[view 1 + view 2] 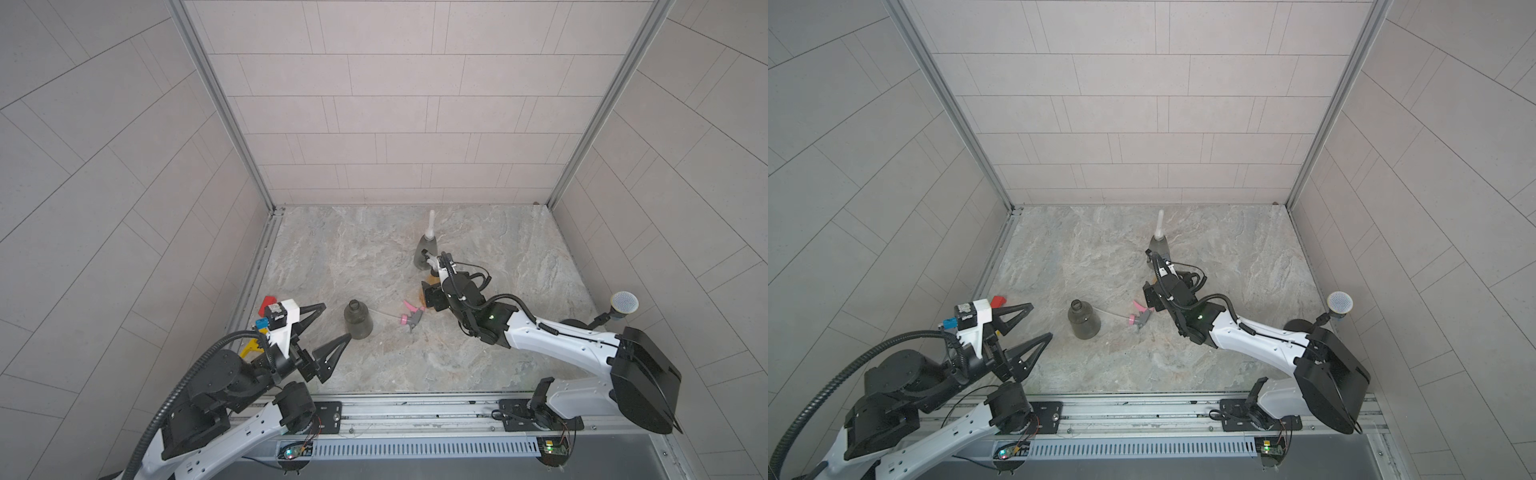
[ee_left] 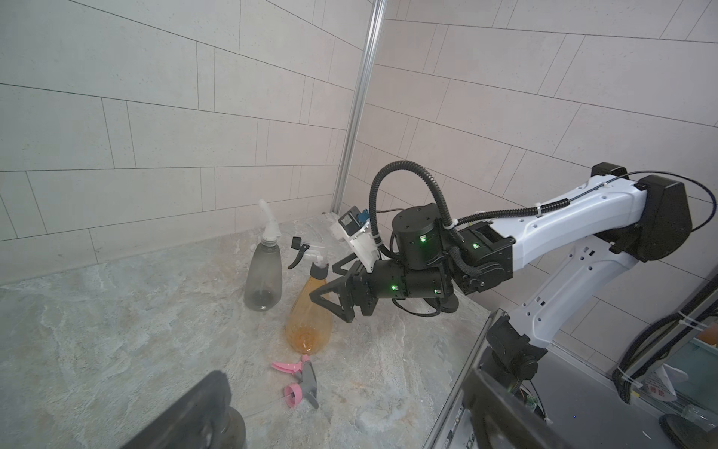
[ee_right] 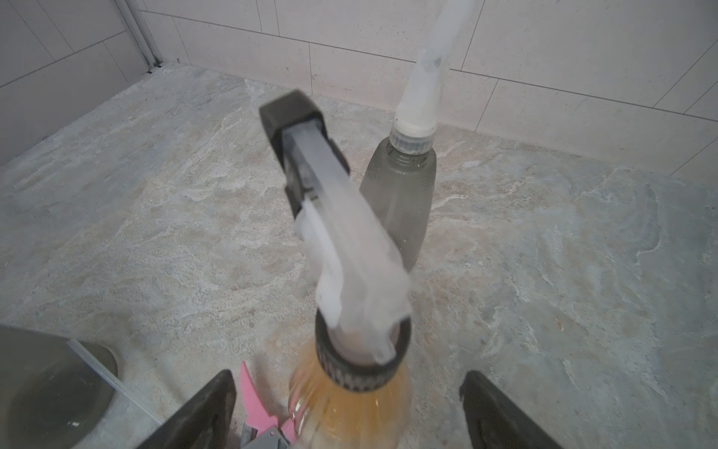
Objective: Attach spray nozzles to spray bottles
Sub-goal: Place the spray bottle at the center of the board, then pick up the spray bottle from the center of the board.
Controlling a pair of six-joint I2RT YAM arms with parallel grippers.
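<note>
My right gripper should next move back off the orange bottle and onto the open bottle's neck (image 1: 354, 304), because that is beyond the pink-and-grey nozzle from my gripper.
An orange-amber spray bottle (image 2: 309, 322) stands upright with a black-and-white spray nozzle (image 3: 342, 233) on its neck. My right gripper (image 3: 347, 373) is open, one finger on each side of this bottle, with gaps to both. Behind it stands a smoky grey bottle (image 1: 428, 247) with a white nozzle (image 3: 423, 97) on it. A second grey bottle (image 1: 357, 320), its neck open, stands near the left. The pink-and-grey nozzle (image 1: 411, 316) lies on the table between the open bottle and the orange one. My left gripper (image 1: 336, 320) is open and empty, just left of the open bottle.
A red block (image 1: 268, 303) and a yellow piece (image 1: 249, 347) lie by the left wall behind my left arm. A round mesh-headed device (image 1: 623, 305) stands at the right wall. A metal rail (image 1: 415, 405) runs along the table's front edge.
</note>
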